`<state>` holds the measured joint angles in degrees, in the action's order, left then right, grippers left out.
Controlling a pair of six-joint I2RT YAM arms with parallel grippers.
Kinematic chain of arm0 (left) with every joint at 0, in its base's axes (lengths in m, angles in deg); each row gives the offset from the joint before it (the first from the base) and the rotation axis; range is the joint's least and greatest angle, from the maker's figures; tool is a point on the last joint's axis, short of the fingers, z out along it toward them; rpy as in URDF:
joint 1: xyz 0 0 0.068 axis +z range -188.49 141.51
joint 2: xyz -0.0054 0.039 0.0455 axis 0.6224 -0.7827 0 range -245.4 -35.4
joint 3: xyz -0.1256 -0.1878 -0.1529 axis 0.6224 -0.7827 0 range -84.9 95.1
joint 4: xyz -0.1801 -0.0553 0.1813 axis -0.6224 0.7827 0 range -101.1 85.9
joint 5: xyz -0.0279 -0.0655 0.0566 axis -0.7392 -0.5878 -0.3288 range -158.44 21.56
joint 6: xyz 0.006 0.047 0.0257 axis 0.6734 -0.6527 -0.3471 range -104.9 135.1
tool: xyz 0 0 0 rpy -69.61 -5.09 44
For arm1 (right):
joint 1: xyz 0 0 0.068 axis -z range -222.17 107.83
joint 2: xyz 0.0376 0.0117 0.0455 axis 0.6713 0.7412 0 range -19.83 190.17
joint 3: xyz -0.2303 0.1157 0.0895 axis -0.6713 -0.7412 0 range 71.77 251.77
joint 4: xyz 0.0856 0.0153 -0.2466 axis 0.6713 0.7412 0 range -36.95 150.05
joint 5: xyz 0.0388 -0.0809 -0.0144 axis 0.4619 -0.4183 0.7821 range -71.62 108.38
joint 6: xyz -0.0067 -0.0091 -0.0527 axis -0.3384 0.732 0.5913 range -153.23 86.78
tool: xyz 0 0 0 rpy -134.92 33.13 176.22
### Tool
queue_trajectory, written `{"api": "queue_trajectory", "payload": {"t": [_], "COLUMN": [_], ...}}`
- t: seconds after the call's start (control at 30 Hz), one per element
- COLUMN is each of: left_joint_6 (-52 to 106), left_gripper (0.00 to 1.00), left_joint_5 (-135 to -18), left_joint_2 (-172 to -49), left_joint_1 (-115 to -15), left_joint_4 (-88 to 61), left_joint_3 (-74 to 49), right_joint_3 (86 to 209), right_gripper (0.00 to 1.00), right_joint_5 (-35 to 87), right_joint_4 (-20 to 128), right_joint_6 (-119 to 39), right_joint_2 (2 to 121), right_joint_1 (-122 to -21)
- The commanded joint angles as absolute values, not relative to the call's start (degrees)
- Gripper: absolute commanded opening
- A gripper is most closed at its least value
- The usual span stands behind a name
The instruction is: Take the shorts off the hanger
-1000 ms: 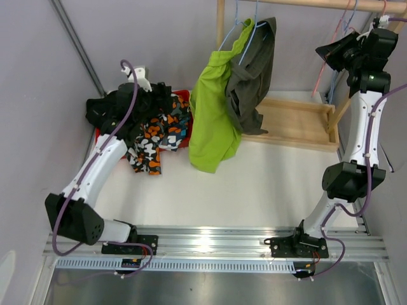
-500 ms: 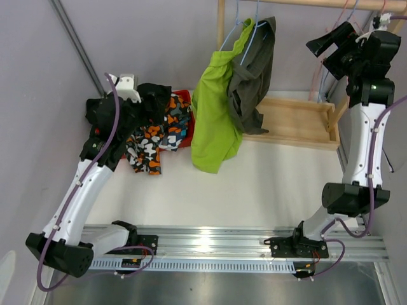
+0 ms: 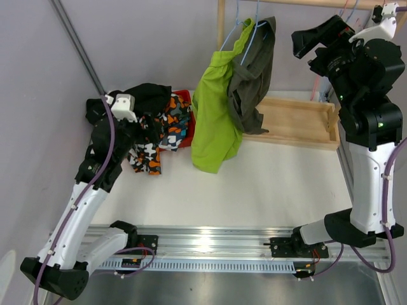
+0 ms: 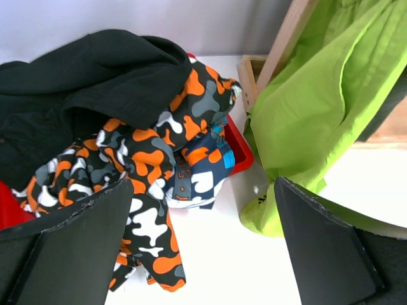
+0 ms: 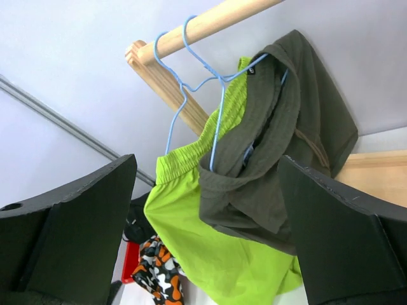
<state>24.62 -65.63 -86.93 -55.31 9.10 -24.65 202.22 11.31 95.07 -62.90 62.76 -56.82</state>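
Observation:
The dark grey-olive shorts' hanger arm shows bare above the shorts' waistband, so I should bring my right gripper down to the left in the top view onto the hanger arm.
Lime green shorts [image 3: 213, 108] [image 5: 210, 235] hang on a blue hanger [image 5: 175, 95] from the wooden rod [image 5: 210, 22]. Beside them, dark grey-olive shorts [image 3: 251, 79] [image 5: 286, 159] hang bunched on a second blue hanger [image 5: 216, 117]. Black [image 4: 82, 82], orange-black-white patterned [image 4: 137, 159] and teal-orange-white patterned [image 4: 203, 168] shorts lie piled at the left. My right gripper [image 3: 305, 41] [image 5: 206, 190] is open, up near the rod, right of the hanging pairs and apart from them. The left gripper [image 4: 203, 210] hovers open over the table just in front of the pile, holding nothing.
A red bin [image 4: 238, 149] sits under the pile by the left wall. The rack's wooden base tray [image 3: 296, 121] lies at the back right, its post [image 3: 220, 22] behind the green shorts. Pink hangers [image 3: 346, 13] hang at the rod's right end.
My right gripper has opened and swung left from the rod's right end toward the hanging shorts. The left arm has drawn back from the pile toward the near side.

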Motion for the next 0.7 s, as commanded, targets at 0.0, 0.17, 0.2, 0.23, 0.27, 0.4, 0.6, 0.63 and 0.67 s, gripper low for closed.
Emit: {"api": "queue_trajectory", "payload": {"t": [0.0, 0.17, 0.2, 0.23, 0.27, 0.4, 0.6, 0.63, 0.67], "left_joint_6": [25.5, 26.6, 26.9, 27.2, 27.5, 28.3, 29.5, 29.5, 29.5], "left_gripper": [0.99, 0.99, 0.99, 0.99, 0.99, 0.98, 0.98, 0.98, 0.98], "left_joint_5": [-67.7, -67.8, -68.0, -68.0, -68.0, -67.2, -65.6, -65.8, -66.2], "left_joint_2": [-85.4, -84.4, -84.4, -84.4, -84.4, -84.4, -84.4, -84.4, -84.3], "left_joint_1": [-55.6, -55.7, -55.6, -55.7, -55.6, -55.7, -55.6, -55.6, -55.7], "left_joint_4": [5.4, 4.5, 4.4, 4.4, 4.3, 3.4, 4.0, 4.0, 4.0], "left_joint_3": [-26.4, -30.0, -30.6, -30.9, -32.0, -33.2, -33.1, -33.2, -33.2], "right_joint_3": [200.4, 206.8, 211.0, 212.8, 214.2, 215.1, 213.5, 212.1, 211.3], "right_gripper": [1.00, 0.99, 1.00, 0.99, 0.99, 0.99, 0.99, 0.98, 0.97], "right_joint_5": [6.1, 7.9, 8.0, 8.8, 9.2, 9.8, 9.0, 9.0, 9.0], "right_joint_4": [92.1, 91.4, 91.8, 92.2, 91.8, 88.7, 86.2, 85.6, 84.4], "right_joint_6": [-61.5, -59.7, -59.5, -59.2, -59.2, -59.4, -59.5, -59.3, -59.4], "right_joint_2": [65.7, 74.5, 78.6, 80.5, 82.1, 86.5, 89.9, 90.2, 90.2], "right_joint_1": [-61.2, -64.7, -65.0, -65.2, -65.5, -65.8, -66.0, -66.1, -66.2]}}
